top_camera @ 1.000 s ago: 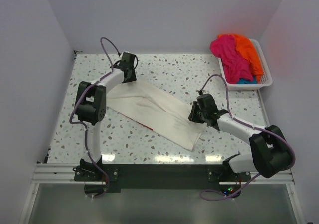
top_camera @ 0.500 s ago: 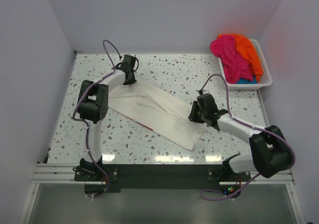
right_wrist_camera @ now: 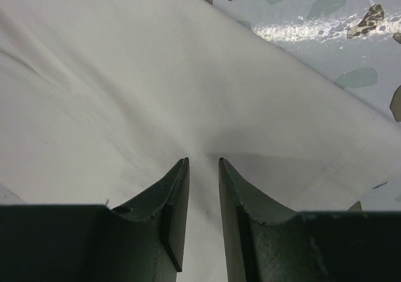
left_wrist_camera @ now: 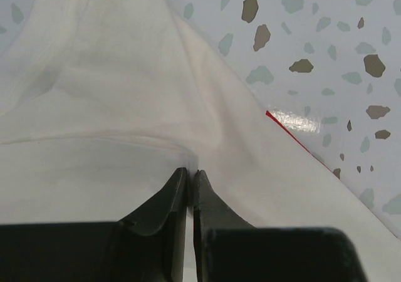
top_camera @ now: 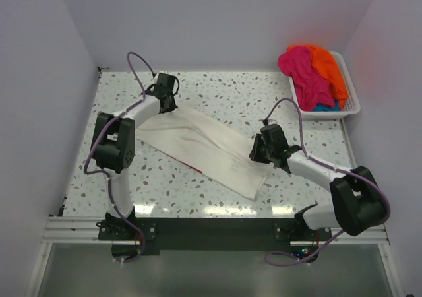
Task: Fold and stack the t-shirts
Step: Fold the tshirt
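Note:
The cloth lies flat at the folded t-shirt's near edge [top_camera: 174, 156] [left_wrist_camera: 323, 167], so my left gripper will move back and turn next, carrying the pinched fold over the folded t-shirt toward that edge.
The cream-white t-shirt [top_camera: 204, 148] lies folded into a long strip running diagonally across the table, with a red edge [top_camera: 194, 168] showing under its near side. My left gripper [top_camera: 165, 102] is at its far left end, shut on a fold of the cloth [left_wrist_camera: 125, 94], with the jaws pressed together [left_wrist_camera: 190, 170]. My right gripper [top_camera: 257, 153] is at the strip's right end. Its jaws [right_wrist_camera: 203, 161] are closed to a narrow gap with the white cloth [right_wrist_camera: 125, 75] lying flat beneath them. The magenta-pink t-shirt [top_camera: 300, 69], orange t-shirt [top_camera: 328, 69] and teal t-shirt [top_camera: 324, 107] are piled in the basket.
The white slatted basket [top_camera: 328, 114] stands at the far right corner of the speckled table [top_camera: 217, 96]. White walls close in the table on the left, back and right. A black rail [top_camera: 211, 228] runs along the near edge between the arm bases.
My left arm has swung its elbow to the left, and the shirt's far left end has spread leftward. The right arm has not moved.

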Controlling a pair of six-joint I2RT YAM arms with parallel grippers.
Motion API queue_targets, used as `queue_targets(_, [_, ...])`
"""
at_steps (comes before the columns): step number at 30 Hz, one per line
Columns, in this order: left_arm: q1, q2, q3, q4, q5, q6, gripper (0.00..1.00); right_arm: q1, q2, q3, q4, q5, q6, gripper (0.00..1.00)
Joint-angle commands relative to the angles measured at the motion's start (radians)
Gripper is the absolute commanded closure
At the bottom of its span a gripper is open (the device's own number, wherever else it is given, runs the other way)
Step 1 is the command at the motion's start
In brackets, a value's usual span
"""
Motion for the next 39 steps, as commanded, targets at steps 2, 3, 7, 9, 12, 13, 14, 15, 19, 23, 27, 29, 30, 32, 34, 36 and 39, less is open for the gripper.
queue_targets(2, [-0.001,-0.114,-0.095,0.08,0.015,-0.051,1.0,0.002,-0.008,0.0,0.057,0.0,0.001,0.71])
queue_targets(3, [-0.001,-0.149,-0.123,0.091,0.02,-0.06,1.0,0.002,-0.007,0.0,0.058,-0.001,0.001,0.71])
queue_targets(7, [-0.002,-0.262,-0.29,0.162,0.031,-0.117,1.0,0.002,-0.005,0.004,0.054,-0.001,-0.004,0.71])
queue_targets(9, [-0.002,-0.333,-0.385,0.188,0.028,-0.154,1.0,0.001,-0.005,0.006,0.049,0.0,-0.005,0.71])
queue_targets(12, [-0.002,-0.42,-0.508,0.229,0.023,-0.207,1.0,0.001,0.001,0.007,0.047,-0.003,-0.007,0.71])
queue_targets(13, [-0.002,-0.437,-0.535,0.241,0.026,-0.215,1.0,0.0,0.001,0.007,0.049,-0.001,-0.005,0.71])
queue_targets(14, [-0.002,-0.45,-0.571,0.251,0.02,-0.23,1.0,0.001,0.002,0.009,0.049,-0.001,-0.007,0.71])
queue_targets(15, [-0.002,-0.466,-0.58,0.249,0.011,-0.237,1.0,0.0,0.007,0.009,0.051,-0.003,-0.005,0.71])
queue_targets(19, [-0.001,-0.485,-0.621,0.238,-0.015,-0.266,1.0,0.0,0.002,0.006,0.046,0.002,-0.005,0.71])
queue_targets(23, [0.016,-0.496,-0.645,0.252,-0.017,-0.287,1.0,0.0,-0.007,0.004,0.035,0.006,-0.007,0.71])
queue_targets(27, [0.053,-0.516,-0.684,0.266,-0.008,-0.315,1.0,0.0,-0.005,0.007,0.021,0.022,-0.008,0.71])
queue_targets(29, [0.084,-0.523,-0.712,0.278,0.017,-0.326,1.0,0.0,0.001,0.009,0.014,0.026,-0.005,0.71])
queue_targets(30, [0.093,-0.523,-0.723,0.287,0.029,-0.326,1.0,0.0,0.004,0.01,0.012,0.028,-0.005,0.71])
queue_targets(32, [0.115,-0.514,-0.744,0.315,0.075,-0.321,1.0,0.0,0.007,0.014,0.005,0.031,-0.004,0.71])
queue_targets(34, [0.116,-0.506,-0.755,0.327,0.109,-0.312,0.86,0.001,0.005,0.017,-0.002,0.034,-0.004,0.7])
queue_targets(36, [0.116,-0.511,-0.766,0.379,0.155,-0.304,0.74,0.0,-0.005,0.026,-0.02,0.043,-0.01,0.7])
queue_targets(39, [0.116,-0.558,-0.778,0.401,0.184,-0.297,0.58,0.001,-0.04,0.044,-0.061,0.06,-0.023,0.66])
